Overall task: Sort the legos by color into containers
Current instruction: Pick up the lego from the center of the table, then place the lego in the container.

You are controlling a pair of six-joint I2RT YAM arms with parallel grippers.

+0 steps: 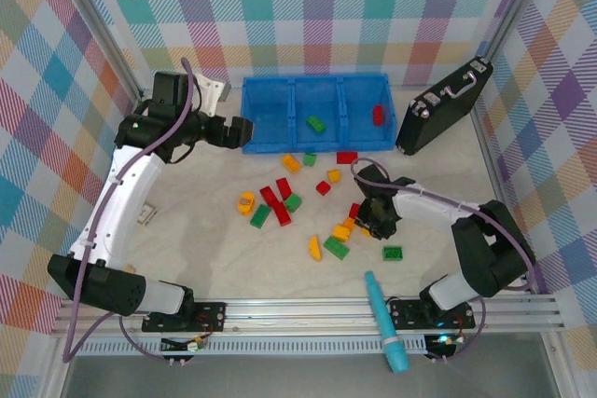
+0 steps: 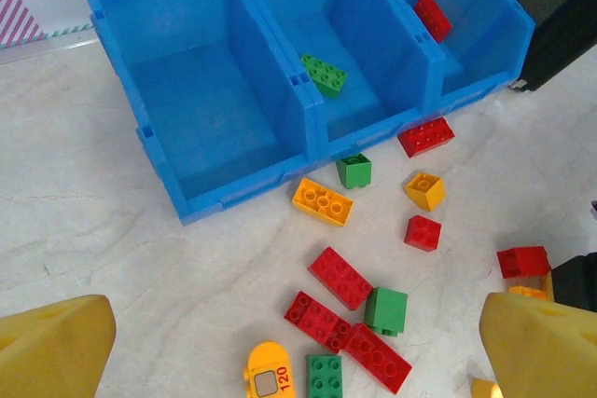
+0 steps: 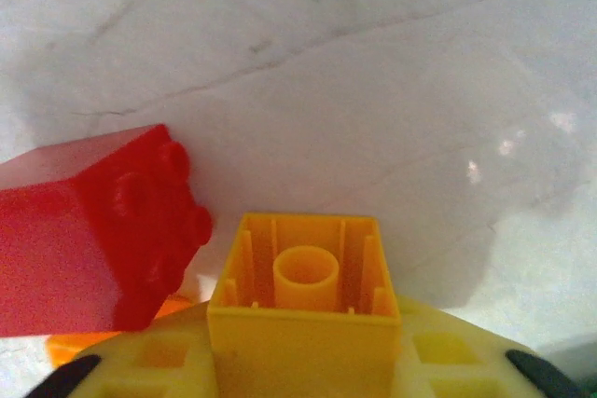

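The yellow lego goes up and outward over the tray's empty end section (image 1: 268, 118) next, for my right gripper to release. That section lies outward, free of green and red.
My right gripper (image 1: 371, 218) is low over the table among the loose legos, shut on a yellow lego (image 3: 303, 300) whose hollow underside faces the wrist camera. A red lego (image 3: 93, 230) lies right beside it on the left. More red, green and yellow legos (image 1: 280, 198) lie scattered mid-table. The blue containers tray (image 1: 280, 144) stands at the back, with a green lego (image 1: 317, 123) in its middle compartment and a red lego (image 1: 378, 116) in the right one. The left compartment (image 2: 201, 109) holds nothing. My left gripper (image 1: 244, 130) hovers open by the tray's left end.
A black case with a handle (image 1: 443, 109) leans at the back right, next to the tray. A long teal tool (image 1: 384, 322) lies across the near rail. A yellow piece marked 120 (image 2: 269, 375) lies near the red bricks. Checkered walls close in the table.
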